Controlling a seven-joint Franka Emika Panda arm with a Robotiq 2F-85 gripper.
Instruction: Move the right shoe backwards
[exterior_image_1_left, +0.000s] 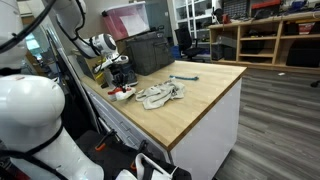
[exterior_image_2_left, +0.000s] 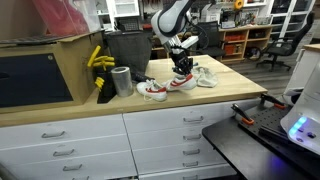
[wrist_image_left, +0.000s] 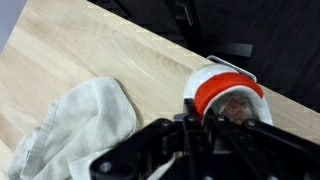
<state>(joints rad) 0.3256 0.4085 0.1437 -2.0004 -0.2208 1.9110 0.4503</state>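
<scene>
My gripper carries this shoe toward the other shoe next, lowers it onto the counter alongside and releases, because that one lies apart, nearer the grey cup.
One white shoe with a red collar lies on the wooden counter (exterior_image_2_left: 230, 88), and my gripper holds another. In an exterior view the left shoe (exterior_image_2_left: 152, 91) lies apart, and the right shoe (exterior_image_2_left: 181, 84) is directly under my gripper (exterior_image_2_left: 182, 70). In the wrist view my gripper's (wrist_image_left: 193, 118) fingers are closed on the left side of the red collar of the right shoe (wrist_image_left: 232, 92). The shoe's opening shows just beyond the fingers. I cannot tell whether the shoe is touching the counter. In the exterior view from the counter's other side, the gripper (exterior_image_1_left: 120, 76) hangs over the shoes (exterior_image_1_left: 123, 93).
A crumpled whitish cloth (exterior_image_2_left: 205, 77) (exterior_image_1_left: 160, 95) (wrist_image_left: 75, 120) lies next to the right shoe. A grey cup (exterior_image_2_left: 122, 80), yellow items (exterior_image_2_left: 97, 58) and a black crate (exterior_image_1_left: 150, 50) stand at the back. A blue tool (exterior_image_1_left: 183, 78) lies farther along the counter.
</scene>
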